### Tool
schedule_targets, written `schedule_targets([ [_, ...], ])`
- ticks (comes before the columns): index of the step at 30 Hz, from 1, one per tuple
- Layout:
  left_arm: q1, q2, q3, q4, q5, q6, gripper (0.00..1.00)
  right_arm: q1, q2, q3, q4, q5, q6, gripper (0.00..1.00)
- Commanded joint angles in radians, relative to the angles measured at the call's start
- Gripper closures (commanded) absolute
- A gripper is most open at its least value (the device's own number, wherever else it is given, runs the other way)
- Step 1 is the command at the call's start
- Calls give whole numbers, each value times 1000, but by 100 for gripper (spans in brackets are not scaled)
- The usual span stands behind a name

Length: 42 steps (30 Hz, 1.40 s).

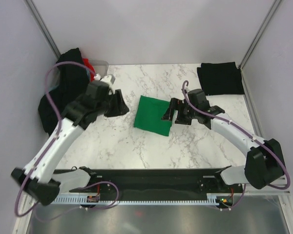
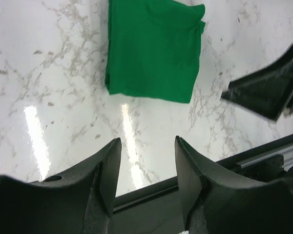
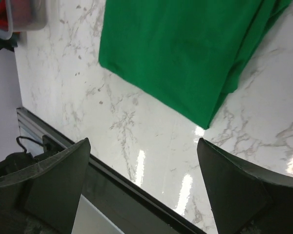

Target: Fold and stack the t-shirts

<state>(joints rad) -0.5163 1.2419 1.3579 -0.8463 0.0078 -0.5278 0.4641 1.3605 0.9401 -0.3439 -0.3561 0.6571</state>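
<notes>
Next, my right gripper moves outward and down onto the far green corner nearest the black t-shirt (image 1: 220,78), as the green shirt lies folded yet apart.
A bright green t-shirt (image 1: 153,115) lies folded into a small rectangle in the middle of the marble table; it also shows in the left wrist view (image 2: 154,48) and the right wrist view (image 3: 185,48). A folded black t-shirt (image 1: 220,78) lies at the back right. Black shirts (image 1: 63,92) hang in a heap over a tub at the back left, with a red shirt (image 1: 88,64) showing inside. My left gripper (image 1: 120,103) is open and empty, left of the green shirt. My right gripper (image 1: 169,113) is open and empty at the green shirt's right edge.
The translucent plastic tub (image 1: 103,65) stands at the back left corner; its edge shows in the right wrist view (image 3: 24,19). A black rail (image 1: 151,178) runs along the table's near edge. Grey walls enclose the table on three sides.
</notes>
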Motion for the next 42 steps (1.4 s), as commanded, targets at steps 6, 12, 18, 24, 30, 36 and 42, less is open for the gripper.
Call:
schedule_targets([
  [6, 2, -399, -338, -103, -91, 40, 44, -140, 181, 156, -121, 63, -162, 2],
  [12, 2, -522, -385, -86, -208, 25, 45, -194, 405, 372, -124, 3, -186, 4],
  [18, 2, -673, -447, -57, -321, -46, 44, -223, 620, 473, -119, 0, -217, 8],
  [24, 4, -728, -467, -57, -364, -64, 43, -228, 736, 488, -61, -37, -217, 19],
  [30, 5, -716, -465, -56, -364, -66, 43, -229, 772, 490, -27, -50, -220, 55],
  [36, 19, -739, -468, -57, -368, -67, 43, -231, 767, 502, -21, -87, -237, 96],
  [42, 21, -737, -468, -57, -370, -69, 43, -229, 691, 604, -205, 75, -382, 100],
])
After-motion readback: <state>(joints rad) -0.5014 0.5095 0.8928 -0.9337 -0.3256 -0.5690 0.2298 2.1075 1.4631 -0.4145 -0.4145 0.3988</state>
